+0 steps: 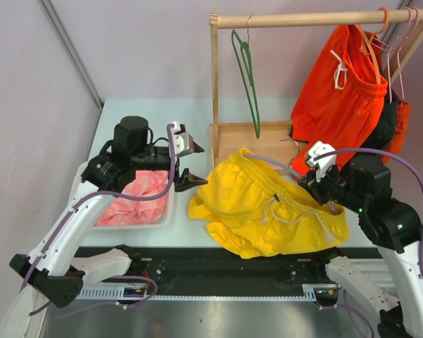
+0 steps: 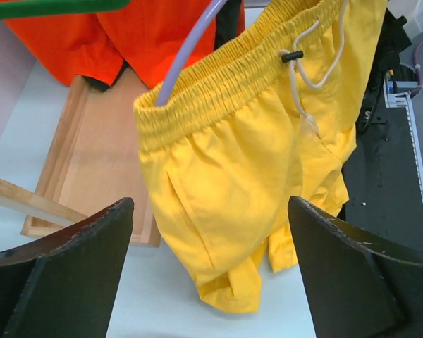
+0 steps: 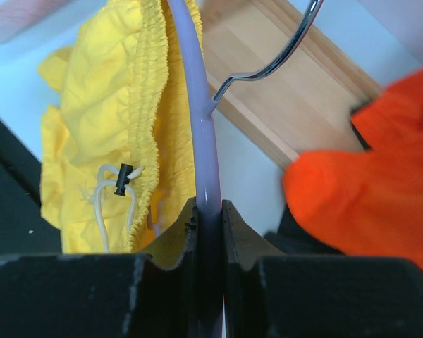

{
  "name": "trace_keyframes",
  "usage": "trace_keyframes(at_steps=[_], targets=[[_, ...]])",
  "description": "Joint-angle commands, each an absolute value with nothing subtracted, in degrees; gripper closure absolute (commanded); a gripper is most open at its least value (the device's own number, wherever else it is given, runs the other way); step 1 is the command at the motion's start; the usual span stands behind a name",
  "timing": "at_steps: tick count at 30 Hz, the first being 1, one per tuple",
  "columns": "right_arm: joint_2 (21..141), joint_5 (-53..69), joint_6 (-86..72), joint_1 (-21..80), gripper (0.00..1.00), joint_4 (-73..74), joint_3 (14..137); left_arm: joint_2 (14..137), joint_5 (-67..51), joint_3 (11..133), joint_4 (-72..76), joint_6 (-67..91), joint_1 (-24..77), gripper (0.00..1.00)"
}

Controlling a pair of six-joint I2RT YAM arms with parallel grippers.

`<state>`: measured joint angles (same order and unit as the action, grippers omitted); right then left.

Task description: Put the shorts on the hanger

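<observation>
Next I should raise my right gripper outward, set the silver hook over the rack's top bar and release, since that bar lies above and outward of my gripper.
The yellow shorts hang on the lilac hanger above the table, with the legs clear of the surface. My right gripper is shut on the hanger's upper arm, just below its silver hook. The waistband and white drawstring hang to the left of the hanger bar. My left gripper is open and empty, left of the shorts, with the hanger emerging from the waistband ahead.
A white bin of pink cloth sits at the left. A wooden rack with a tray base stands behind, holding a green hanger and orange-red shorts at the right.
</observation>
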<state>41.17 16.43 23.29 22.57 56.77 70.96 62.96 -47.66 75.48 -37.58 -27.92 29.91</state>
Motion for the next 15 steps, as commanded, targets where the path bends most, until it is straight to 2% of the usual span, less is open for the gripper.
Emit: trace_keyframes(at_steps=[1,9,12,15], targets=[[42.1,5.7,21.0,19.3,1.00,55.5,75.8,61.4,-46.8,75.3,-34.4,-25.4,29.5,0.05],[50.5,-6.0,19.6,17.4,1.00,51.0,85.6,61.5,-45.7,74.0,-32.3,-24.6,29.5,0.00],[56.3,-4.8,18.0,13.5,1.00,50.2,92.5,61.0,-44.3,73.1,-31.5,-24.3,29.6,0.00],[62.4,2.1,15.4,5.5,1.00,49.7,100.6,59.9,-44.0,71.6,-29.7,-23.0,29.5,0.00]])
